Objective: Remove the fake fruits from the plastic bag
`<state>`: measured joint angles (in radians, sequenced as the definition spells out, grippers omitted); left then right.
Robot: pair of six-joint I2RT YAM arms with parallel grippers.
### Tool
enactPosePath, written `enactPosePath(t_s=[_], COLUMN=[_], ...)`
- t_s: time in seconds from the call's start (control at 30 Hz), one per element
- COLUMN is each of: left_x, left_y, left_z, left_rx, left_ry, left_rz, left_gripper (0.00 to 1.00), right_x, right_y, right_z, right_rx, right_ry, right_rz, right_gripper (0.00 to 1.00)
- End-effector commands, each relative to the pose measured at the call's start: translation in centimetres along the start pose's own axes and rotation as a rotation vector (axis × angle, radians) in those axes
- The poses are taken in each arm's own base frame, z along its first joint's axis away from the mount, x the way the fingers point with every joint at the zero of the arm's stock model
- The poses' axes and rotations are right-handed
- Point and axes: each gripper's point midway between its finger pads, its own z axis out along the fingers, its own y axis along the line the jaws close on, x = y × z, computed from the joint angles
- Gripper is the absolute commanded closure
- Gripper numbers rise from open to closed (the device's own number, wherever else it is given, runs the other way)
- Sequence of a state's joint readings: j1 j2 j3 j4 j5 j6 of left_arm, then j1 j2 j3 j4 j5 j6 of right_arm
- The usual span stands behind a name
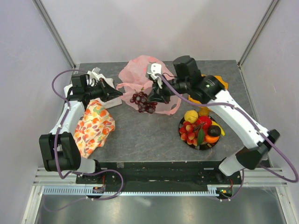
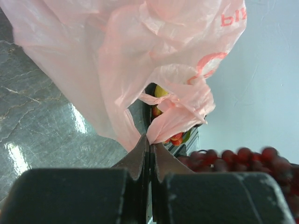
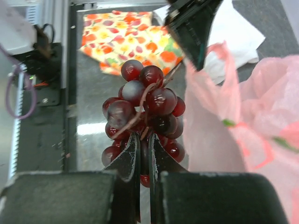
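Observation:
My right gripper needs to carry the grapes to the right in the top view and down onto the fruit pile in the dish, then let them go, since other fruits are already there.
The pink translucent plastic bag [image 1: 140, 72] lies crumpled at the back middle of the table. My left gripper [image 1: 119, 93] is shut on a twisted edge of it [image 2: 150, 140]; the bag [image 2: 117, 56] hangs up and away from those jaws. My right gripper [image 1: 155, 96] is shut on the dark purple grape bunch [image 1: 144, 102], which hangs just outside the bag's front. In the right wrist view the fingers pinch the stem at the bunch's [image 3: 149, 98] top [image 3: 145, 140]. Other fake fruits [image 1: 200, 126] sit piled in a dark dish [image 1: 198, 146] at the right.
A floral orange cloth [image 1: 93, 128] lies under the left arm, with a white object [image 1: 98, 74] behind it. An orange cloth [image 1: 220, 84] shows behind the right arm. The dish stands near the table's right front, by the right arm's forearm.

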<state>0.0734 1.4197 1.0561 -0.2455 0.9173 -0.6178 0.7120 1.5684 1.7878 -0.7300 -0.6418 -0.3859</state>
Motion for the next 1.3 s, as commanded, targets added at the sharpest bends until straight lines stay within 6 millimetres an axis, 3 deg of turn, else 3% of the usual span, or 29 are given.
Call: enactPosePath(t_s=[0.0,0.07,0.1,0.13,0.23,0.4,0.57,0.7,1.07,1.27], left_x=[-1.9,-1.9,-1.8,-1.7,-1.4,-1.4,-1.7,-1.3,-1.2,-1.3], left_y=[-1.2,-1.0,-0.8,-0.6,-0.2,-0.1,-0.4,-0.4,0.0,0.1], left_z=[-0.7,-0.9,-1.0,-1.0,-0.9,-0.9,-1.2,-1.2,-1.7,-1.9], left_rx=[0.013,0.009,0.004,-0.002,-0.009,-0.013,-0.009,-0.009,-0.018,-0.021], left_ry=[-0.058,-0.060,-0.057,-0.056,-0.051,-0.050,-0.061,-0.058,-0.073,-0.082], left_rz=[0.041,0.044,0.038,0.036,0.025,0.021,0.036,0.033,0.026,0.024], left_gripper=[0.98,0.99,0.98,0.98,0.99,0.99,0.99,0.98,0.98,0.99], right_x=[2.4,2.9,2.4,2.6,3.0,5.6,9.0,10.1,12.7,16.8], right_y=[3.6,2.0,2.2,0.5,-0.2,0.7,-0.5,-1.7,-5.4,-6.9], right_z=[-4.2,-6.9,-8.6,-10.6,-14.8,-18.5,-21.5,-22.8,-24.1,-23.5], right_rx=[-0.014,0.076,0.082,0.155,0.249,0.327,0.482,0.528,0.534,0.479], right_ry=[0.082,0.075,0.046,0.035,0.078,0.214,0.361,0.431,0.534,0.600], right_rz=[0.121,0.229,0.263,0.274,0.218,0.190,0.145,0.087,0.032,0.058], right_gripper=[0.97,0.98,0.98,0.98,1.00,1.00,1.00,1.00,1.00,1.00])
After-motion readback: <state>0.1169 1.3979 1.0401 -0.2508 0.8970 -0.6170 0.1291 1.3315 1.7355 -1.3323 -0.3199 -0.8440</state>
